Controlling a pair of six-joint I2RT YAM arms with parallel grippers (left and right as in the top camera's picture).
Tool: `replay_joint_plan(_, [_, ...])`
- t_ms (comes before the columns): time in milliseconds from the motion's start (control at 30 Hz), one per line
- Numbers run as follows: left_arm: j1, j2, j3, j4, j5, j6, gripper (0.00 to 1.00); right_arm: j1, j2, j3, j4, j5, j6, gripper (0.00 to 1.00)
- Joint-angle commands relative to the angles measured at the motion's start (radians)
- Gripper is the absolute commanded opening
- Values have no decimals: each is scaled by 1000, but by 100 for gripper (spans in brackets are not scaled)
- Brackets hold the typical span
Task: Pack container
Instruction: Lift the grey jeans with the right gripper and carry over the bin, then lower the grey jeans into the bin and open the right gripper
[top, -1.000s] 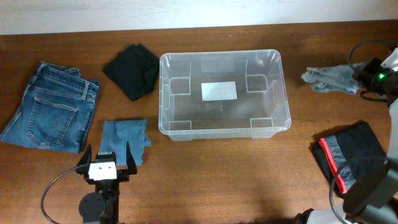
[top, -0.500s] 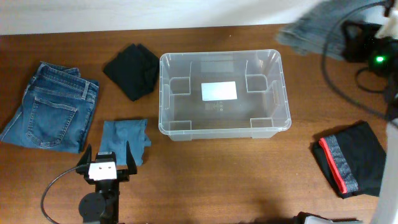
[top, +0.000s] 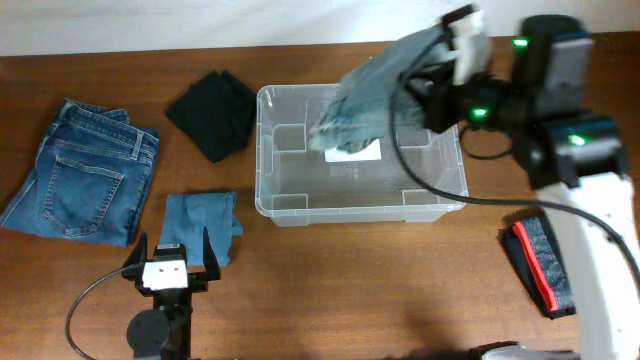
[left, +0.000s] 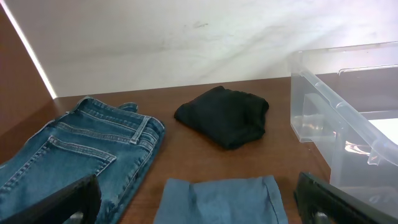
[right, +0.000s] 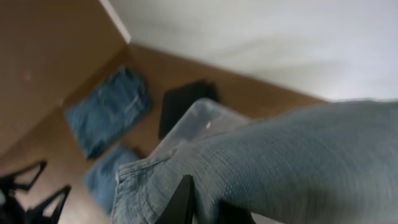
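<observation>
The open bottom of the clear bin is empty beneath the pale jeans. My right gripper will tip downward next, lower into the bin and release the jeans on its bottom.
The container (top: 270, 195) is a clear plastic bin with a white label on its floor, in the table's middle; its corner shows in the left wrist view (left: 348, 118). My right gripper (top: 432, 62) is shut on a grey-blue garment (top: 365, 100) and holds it in the air over the bin's back half. In the right wrist view the garment (right: 298, 155) drapes over the fingers (right: 205, 208). My left gripper (top: 170, 258) is open and empty near the front left, just before a small folded blue cloth (top: 200, 222), which shows between its fingers (left: 196, 202).
Folded blue jeans (top: 85, 170) lie at the far left. A black folded garment (top: 213, 113) lies left of the bin's back. A black garment with a red stripe (top: 540, 265) lies at the front right, partly under the right arm.
The right gripper lifted the grey-blue garment from the table's back right and swung it left, from beside the bin to above it. The left arm has not moved.
</observation>
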Motion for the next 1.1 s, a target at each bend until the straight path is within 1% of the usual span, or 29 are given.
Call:
replay_joint_plan(0, [2, -4, -5, -2, 11, 10, 100, 55, 44, 30, -6, -17, -114, 4])
replay_joint_plan(233, [2, -4, -5, -2, 11, 10, 100, 107, 146, 30, -69, -17, -227, 4])
replay_joint_plan(467, [2, -4, -5, -2, 11, 10, 100, 108, 235, 30, -85, -26, -232, 4])
replay_joint_plan(667, [2, -4, -5, -2, 11, 10, 100, 108, 290, 26, -115, -53, -291, 4])
replay_joint_plan(767, [2, -4, -5, -2, 11, 10, 99, 108, 301, 23, -143, -29, -336, 4])
replay_joint_plan(900, [2, -4, -5, -2, 11, 10, 100, 108, 316, 23, -149, 13, -340, 4])
replay_joint_plan(1067, [2, -4, -5, -2, 11, 10, 100, 108, 347, 23, -147, 13, -357, 4])
